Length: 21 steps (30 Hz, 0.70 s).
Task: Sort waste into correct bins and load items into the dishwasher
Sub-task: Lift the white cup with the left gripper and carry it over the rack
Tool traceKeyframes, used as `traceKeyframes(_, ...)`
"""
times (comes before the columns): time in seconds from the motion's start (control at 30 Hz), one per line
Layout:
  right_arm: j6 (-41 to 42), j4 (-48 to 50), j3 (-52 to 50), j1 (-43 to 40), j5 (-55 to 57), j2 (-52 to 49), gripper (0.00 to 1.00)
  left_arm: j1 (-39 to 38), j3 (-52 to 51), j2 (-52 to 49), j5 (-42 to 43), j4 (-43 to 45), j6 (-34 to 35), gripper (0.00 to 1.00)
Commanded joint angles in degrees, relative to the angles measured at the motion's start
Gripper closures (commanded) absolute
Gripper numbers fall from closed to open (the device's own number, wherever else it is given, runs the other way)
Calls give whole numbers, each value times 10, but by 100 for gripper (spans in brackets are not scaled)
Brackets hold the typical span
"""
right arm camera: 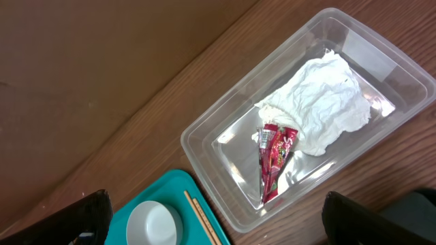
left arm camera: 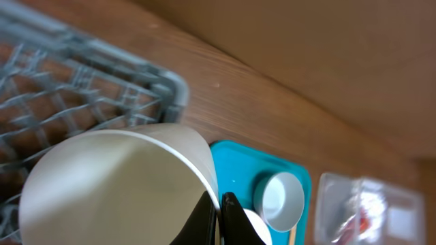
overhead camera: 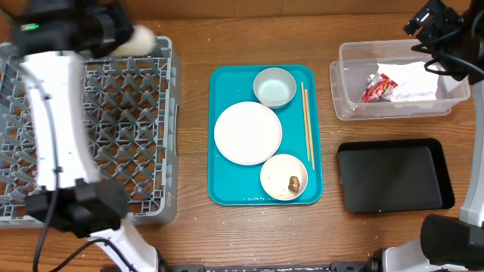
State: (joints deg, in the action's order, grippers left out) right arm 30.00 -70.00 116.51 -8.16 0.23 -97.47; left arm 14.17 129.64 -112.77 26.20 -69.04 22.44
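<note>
The white cup should go from the rack's far corner onto the rack's empty inner wires (overhead camera: 121,80) (left arm camera: 57,107), so the left gripper should move down and back and tilt flatter.
My left gripper (left arm camera: 219,216) is shut on the rim of a white cup (left arm camera: 116,184) and holds it over the far right corner of the grey dish rack (overhead camera: 144,128); the cup shows blurred in the overhead view (overhead camera: 141,39). The teal tray (overhead camera: 225,189) holds a large plate (overhead camera: 247,132), an empty small bowl (overhead camera: 274,87), a small bowl (overhead camera: 280,172) with a brown lump (overhead camera: 293,183), and chopsticks (overhead camera: 307,125). The clear tub (overhead camera: 344,102) holds the red-and-white wrapper (right arm camera: 276,160) and the crumpled napkin (right arm camera: 320,102). My right gripper (right arm camera: 216,204) is open and empty above the tub's right end.
The shallow black tray (overhead camera: 393,175) lies at the front right, below the tub. The left arm's white links cross the rack's left half. The rack (left arm camera: 68,88) fills the left wrist view's left side. Bare wooden table lies between rack and teal tray.
</note>
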Motion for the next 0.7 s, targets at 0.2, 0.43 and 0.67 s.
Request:
traceKeyframes(0.2, 0, 2, 5, 1, 2, 1, 0, 213, -48, -143, 394, -17, -56, 96)
traceKeyframes(0.43, 0, 2, 5, 0, 2, 1, 0, 276, -48, -198, 511, -69, -124, 96)
traceKeyframes(0.67, 0, 2, 5, 1, 2, 1, 0, 291, -70, -217, 502, -149, -143, 96)
